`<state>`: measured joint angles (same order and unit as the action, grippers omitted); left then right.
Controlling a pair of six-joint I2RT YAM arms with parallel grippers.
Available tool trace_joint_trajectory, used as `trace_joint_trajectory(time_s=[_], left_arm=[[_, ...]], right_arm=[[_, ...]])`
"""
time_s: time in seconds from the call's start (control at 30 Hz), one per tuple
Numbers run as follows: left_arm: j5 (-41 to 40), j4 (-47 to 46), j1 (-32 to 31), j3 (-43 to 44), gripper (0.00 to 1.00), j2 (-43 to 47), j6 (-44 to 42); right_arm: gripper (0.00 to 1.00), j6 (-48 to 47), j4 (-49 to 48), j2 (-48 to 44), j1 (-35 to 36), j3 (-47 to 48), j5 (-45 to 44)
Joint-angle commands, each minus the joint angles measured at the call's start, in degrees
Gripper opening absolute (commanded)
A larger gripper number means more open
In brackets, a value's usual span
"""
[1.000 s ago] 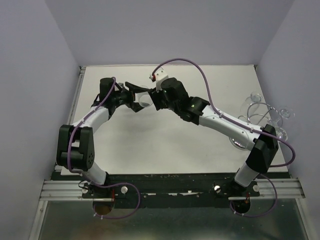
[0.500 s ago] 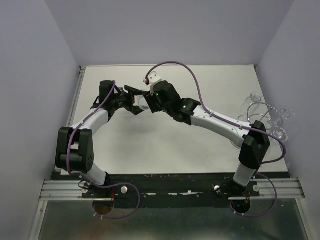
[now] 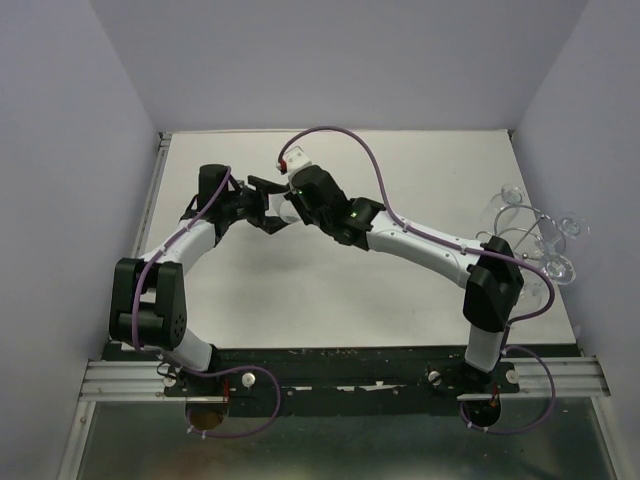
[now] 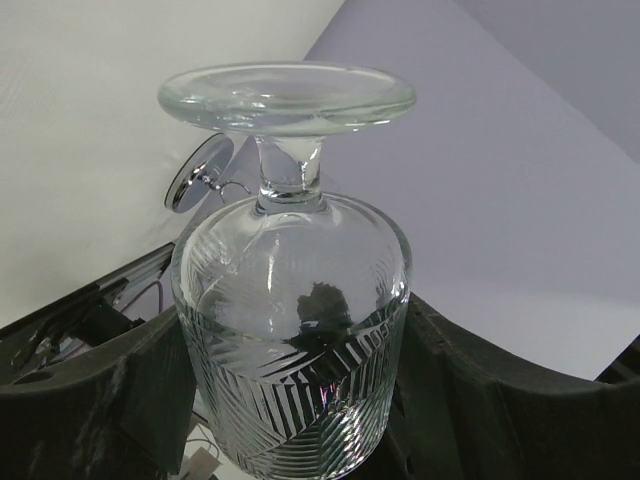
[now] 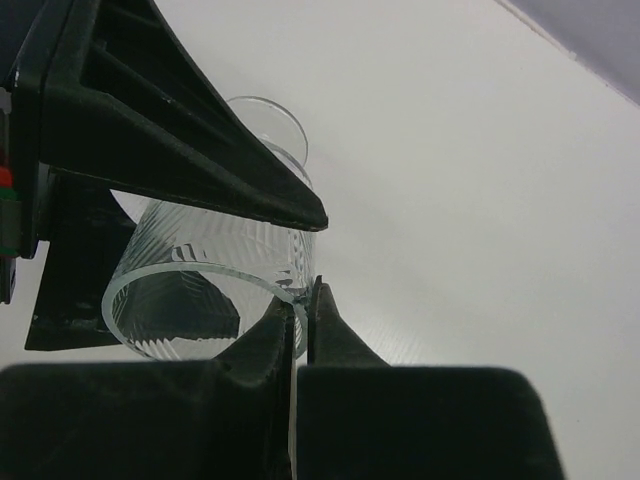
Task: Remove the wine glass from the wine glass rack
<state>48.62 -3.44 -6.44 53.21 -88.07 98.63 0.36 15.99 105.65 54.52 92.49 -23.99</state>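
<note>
I need to move the wine glass [image 3: 284, 207] back with my right gripper next. Then I need to bring it down onto the white surface, foot first.
The wine glass [image 4: 290, 300], clear with cut leaf lines, hangs in the air over the middle-left of the table, foot tilted toward the left wrist camera. My left gripper [image 4: 295, 390] is shut on its bowl, one black finger [image 4: 100, 400] on each side. My right gripper [image 5: 305, 300] is shut on the wine glass's rim [image 5: 285, 290], one fingertip inside the wall and one outside. From above, both grippers meet at the wine glass [image 3: 284, 207]. The chrome wine glass rack [image 3: 528, 240] stands far right; its disc base [image 4: 200, 172] shows behind the glass.
Other clear glasses [image 3: 510, 196] [image 3: 571, 228] hang on the rack near the right wall. The right arm [image 3: 420, 240] stretches across the table from the right base. Purple walls close in the white table [image 3: 330, 290] on three sides.
My right arm reached further left to the glass, and its jaws went from open to shut on the rim. The left gripper stayed put with the glass.
</note>
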Motion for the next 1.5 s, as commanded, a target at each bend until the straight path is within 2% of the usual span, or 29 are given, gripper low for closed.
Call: trace_joint_trajectory(time_s=[0.0,0.2,0.4,0.53,0.67,0.9,1.03,1.17,1.27,1.47], left_arm=[[-2.7,8.2,0.8,-1.2,0.98,1.9,-0.5],[-5.6,11.7,5.3,-3.0,0.99,3.2,-11.0],[-6.3,8.2,12.8,-4.0,0.99,6.2,-21.5],[-6.7,8.2,15.4,-2.1,0.99,6.3,-27.0],[-8.3,11.1,15.7,2.6,0.99,5.7,-37.9],[-17.1,26.7,15.5,13.7,0.99,7.2,-61.7],[-20.4,32.8,15.4,17.4,0.99,8.0,-71.2],[-22.4,43.4,15.4,23.9,0.99,5.5,-81.2],[-23.7,49.5,15.5,26.8,0.99,4.3,-85.0],[-20.7,49.8,15.4,25.3,0.99,5.7,-85.7]], right_arm=[[0.01,0.5,-4.9,-1.3,-0.1,0.3,-4.0],[0.01,-4.4,-2.5,-4.7,-1.0,-1.6,-1.2],[0.01,-13.2,5.9,-9.0,-1.8,-4.1,5.5],[0.01,-18.1,14.1,-11.9,-1.9,-6.2,10.1],[0.01,-21.6,19.8,-14.7,-1.9,-9.0,15.6],[0.01,-26.6,29.1,-13.5,-2.2,-8.7,23.5],[0.01,-26.6,32.4,-9.6,-2.7,-6.3,23.1],[0.01,-26.4,30.3,-7.7,-2.9,-8.0,19.7],[0.01,-25.9,29.5,-6.2,-2.9,-8.7,18.4],[0.03,-25.6,28.5,-4.3,-2.9,-8.7,18.1]])
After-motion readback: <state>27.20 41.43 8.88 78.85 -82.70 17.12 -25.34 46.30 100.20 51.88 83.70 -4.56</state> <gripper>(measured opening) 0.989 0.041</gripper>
